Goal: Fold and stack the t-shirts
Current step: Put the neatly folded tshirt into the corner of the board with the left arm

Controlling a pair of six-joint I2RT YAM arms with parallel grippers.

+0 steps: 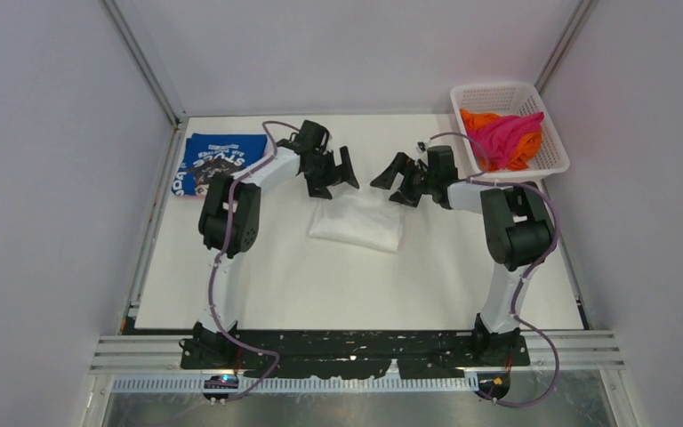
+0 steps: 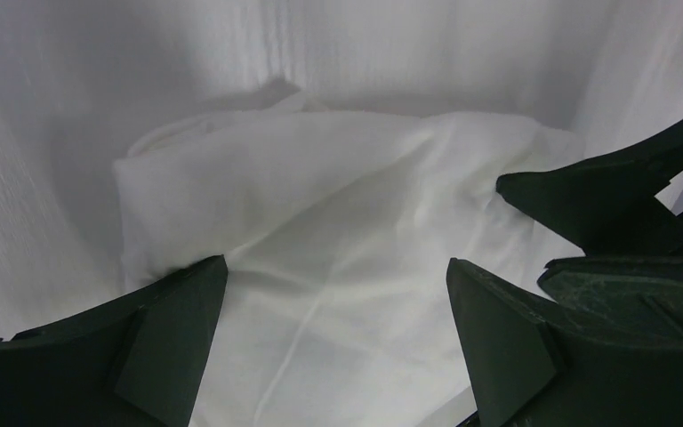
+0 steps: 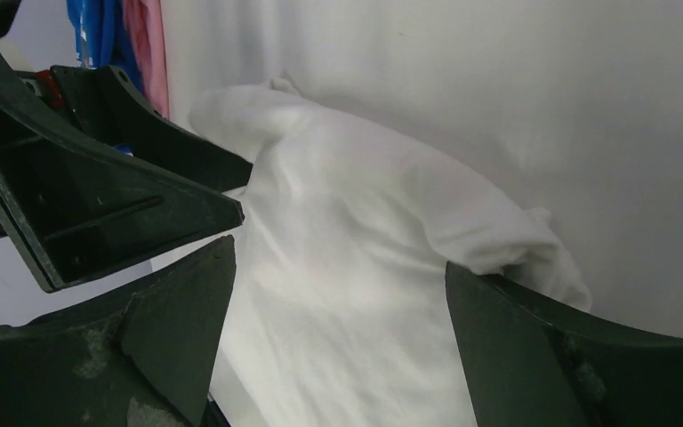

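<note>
The white t-shirt (image 1: 357,222) already lies folded, so next my left gripper moves back, then down onto its side edge facing the blue t-shirt.
A white t-shirt (image 1: 357,222) lies folded in the middle of the table; it fills the left wrist view (image 2: 320,231) and the right wrist view (image 3: 356,267). My left gripper (image 1: 334,174) is open just above its far left edge. My right gripper (image 1: 397,182) is open just above its far right edge. The two grippers face each other, both empty. A folded blue t-shirt with white lettering (image 1: 216,161) lies at the far left; a pink cloth edge (image 3: 147,44) shows beside it. Magenta (image 1: 509,134) and orange (image 1: 478,120) shirts lie in the basket.
A white plastic mesh basket (image 1: 553,151) stands at the far right corner. White walls enclose the table on three sides. The arm bases sit on a black rail (image 1: 356,351) at the near edge.
</note>
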